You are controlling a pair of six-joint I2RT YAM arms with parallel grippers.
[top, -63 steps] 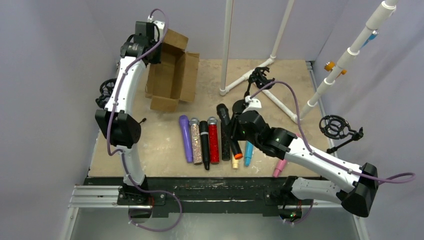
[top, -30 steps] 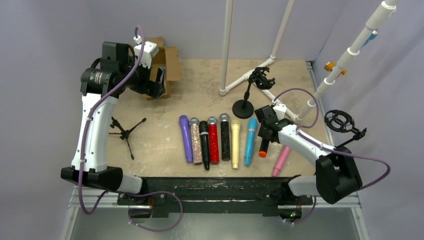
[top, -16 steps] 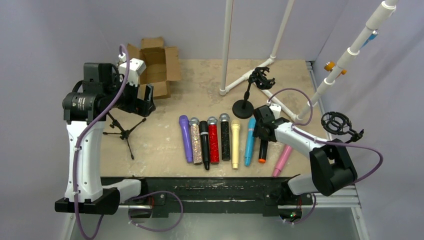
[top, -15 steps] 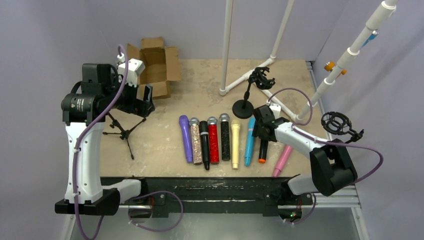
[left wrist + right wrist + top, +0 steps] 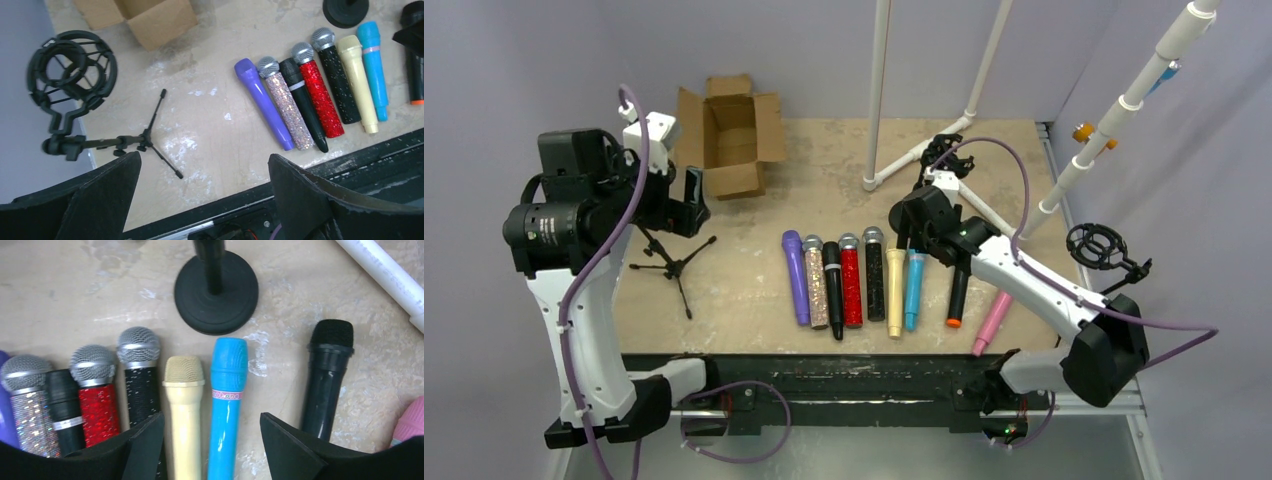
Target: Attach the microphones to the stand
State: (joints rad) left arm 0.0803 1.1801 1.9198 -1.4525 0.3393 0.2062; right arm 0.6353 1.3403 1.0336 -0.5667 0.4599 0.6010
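My left gripper lowers toward the left in the top view onto the joint under the shock mount's fork (image 5: 62, 145) next, since gripping there leaves the shock mount's ring clear.
Several microphones lie side by side on the table: purple (image 5: 795, 275), silver glitter (image 5: 816, 282), black (image 5: 833, 288), red glitter (image 5: 851, 282), black speckled (image 5: 874, 278), cream (image 5: 895, 292), light blue (image 5: 913, 290). A black one with an orange end (image 5: 957, 295) and a pink one (image 5: 991, 322) lie farther right. My right gripper (image 5: 907, 238) hovers open over the cream (image 5: 184, 405) and blue (image 5: 227, 400) microphones, holding nothing. The round-base stand (image 5: 216, 290) is just beyond it. My left gripper (image 5: 690, 198) is open and empty, high above the tripod stand (image 5: 145, 142) and its shock mount (image 5: 70, 75).
An open cardboard box (image 5: 732, 135) sits at the back left. White PVC pipe legs (image 5: 879, 90) rise at the back, and one pipe (image 5: 380, 275) crosses the floor near the round base. Another shock mount stand (image 5: 1096, 250) is at the right edge.
My right gripper opened and let go of the black orange-ended microphone, now lying between blue and pink, then moved back-left over the cream and blue ones. My left arm swung left, away from the box.
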